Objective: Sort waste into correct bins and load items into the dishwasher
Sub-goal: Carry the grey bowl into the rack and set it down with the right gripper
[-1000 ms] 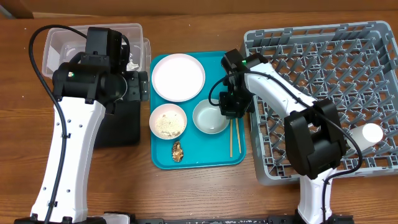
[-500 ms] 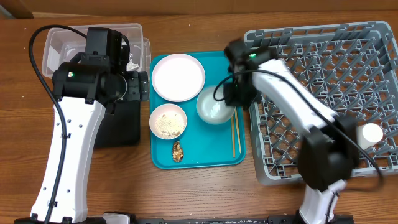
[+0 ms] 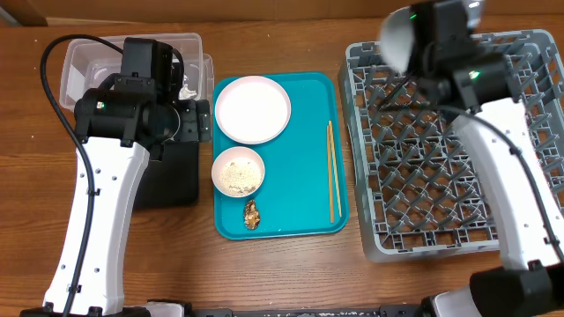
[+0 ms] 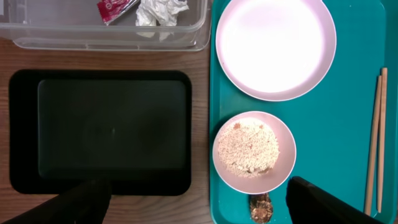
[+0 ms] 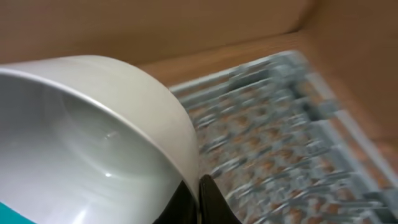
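Note:
I should move my right gripper across and down next and release the bowl, because empty pegs at the rack's far end [image 3: 531, 81] lie below the gripper and to its right in the overhead view.
My right gripper [image 3: 419, 46] is shut on the rim of an empty pale bowl [image 3: 398, 39], held high over the far left corner of the grey dishwasher rack [image 3: 458, 167]. In the right wrist view the bowl [image 5: 93, 137] fills the left and the fingers [image 5: 208, 199] pinch its edge. My left gripper [image 4: 199, 208] hangs open above the black tray [image 4: 99, 130] and the teal tray's edge. The clear tub [image 4: 106, 34] holds a red wrapper [image 4: 115, 7] and a white napkin [image 4: 160, 11]. A white plate [image 4: 275, 46], a bowl of rice [image 4: 254, 151], a brown lump [image 4: 261, 208] and chopsticks [image 4: 375, 143] lie on the teal tray.
The teal serving tray [image 3: 304, 123] sits between the bins and the rack. My left arm [image 3: 115, 132] covers part of the clear tub and the black tray. The right arm [image 3: 520, 150] reaches across the rack. Bare wooden table surrounds everything.
My right gripper lifted the pale bowl off the teal tray and carried it up and right over the rack. The left arm has stayed in place.

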Controlling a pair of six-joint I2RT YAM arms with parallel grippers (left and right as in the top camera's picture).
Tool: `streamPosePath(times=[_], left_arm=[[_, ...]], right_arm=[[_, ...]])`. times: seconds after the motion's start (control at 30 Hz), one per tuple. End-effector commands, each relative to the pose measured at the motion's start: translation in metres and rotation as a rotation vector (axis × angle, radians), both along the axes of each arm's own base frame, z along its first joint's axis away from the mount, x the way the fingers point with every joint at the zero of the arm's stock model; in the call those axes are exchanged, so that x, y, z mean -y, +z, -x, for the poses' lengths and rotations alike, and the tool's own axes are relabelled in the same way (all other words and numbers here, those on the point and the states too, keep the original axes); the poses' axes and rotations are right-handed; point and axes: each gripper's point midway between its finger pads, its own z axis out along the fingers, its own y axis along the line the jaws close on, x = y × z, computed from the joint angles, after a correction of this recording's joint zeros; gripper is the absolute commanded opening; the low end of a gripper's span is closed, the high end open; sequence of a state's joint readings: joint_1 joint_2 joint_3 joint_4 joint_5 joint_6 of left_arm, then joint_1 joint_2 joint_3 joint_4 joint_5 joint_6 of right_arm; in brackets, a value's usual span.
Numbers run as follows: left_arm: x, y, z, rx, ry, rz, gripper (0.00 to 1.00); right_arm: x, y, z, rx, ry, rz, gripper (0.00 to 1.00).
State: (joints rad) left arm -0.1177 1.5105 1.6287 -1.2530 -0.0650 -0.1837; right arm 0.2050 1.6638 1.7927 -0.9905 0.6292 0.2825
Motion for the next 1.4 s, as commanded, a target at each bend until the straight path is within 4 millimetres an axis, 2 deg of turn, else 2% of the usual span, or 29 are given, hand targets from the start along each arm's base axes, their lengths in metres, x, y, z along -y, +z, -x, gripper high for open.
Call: streamPosePath(times=[0.0, 0.2, 0.33, 0.43, 0.57, 0.7, 0.9, 1.03, 1.17, 1.37], left_arm=[[-0.002, 0.002, -0.005, 0.013, 0.018, -0.005, 0.93], [-0.001, 0.004, -0.009, 0.031, 0.015, -0.005, 0.94], [-0.003, 0.004, -0.009, 0.035, 0.019, -0.013, 0.94], [-0.004, 0.005, -0.010, 0.040, 0.022, -0.019, 0.94], [-0.006, 0.005, -0.011, 0.041, 0.028, -0.029, 0.94], [-0.006, 0.005, -0.010, 0.041, 0.028, -0.029, 0.94], [-0.006, 0.005, -0.010, 0.040, 0.028, -0.028, 0.94], [-0.006, 0.005, -0.010, 0.039, 0.031, -0.027, 0.94], [-0.006, 0.005, -0.010, 0.040, 0.036, -0.024, 0.94], [-0.005, 0.005, -0.010, 0.039, 0.037, -0.021, 0.93]], right_arm=[[0.056, 0.024, -0.003, 0.084, -0.158, 0.095, 0.04], [0.136, 0.056, -0.019, 0.192, -0.259, 0.210, 0.04], [0.179, 0.060, -0.012, 0.142, -0.372, 0.361, 0.04], [0.209, 0.052, 0.002, 0.095, -0.535, 0.441, 0.04], [0.232, 0.017, 0.009, -0.034, -0.636, 0.511, 0.04], [0.239, -0.016, 0.014, -0.121, -0.724, 0.572, 0.04], [0.239, -0.081, 0.015, -0.234, -0.716, 0.563, 0.04], [0.237, -0.118, 0.024, -0.291, -0.710, 0.547, 0.04], [0.220, -0.154, 0.022, -0.350, -0.616, 0.472, 0.04], [0.193, -0.182, 0.018, -0.434, -0.479, 0.366, 0.04]])
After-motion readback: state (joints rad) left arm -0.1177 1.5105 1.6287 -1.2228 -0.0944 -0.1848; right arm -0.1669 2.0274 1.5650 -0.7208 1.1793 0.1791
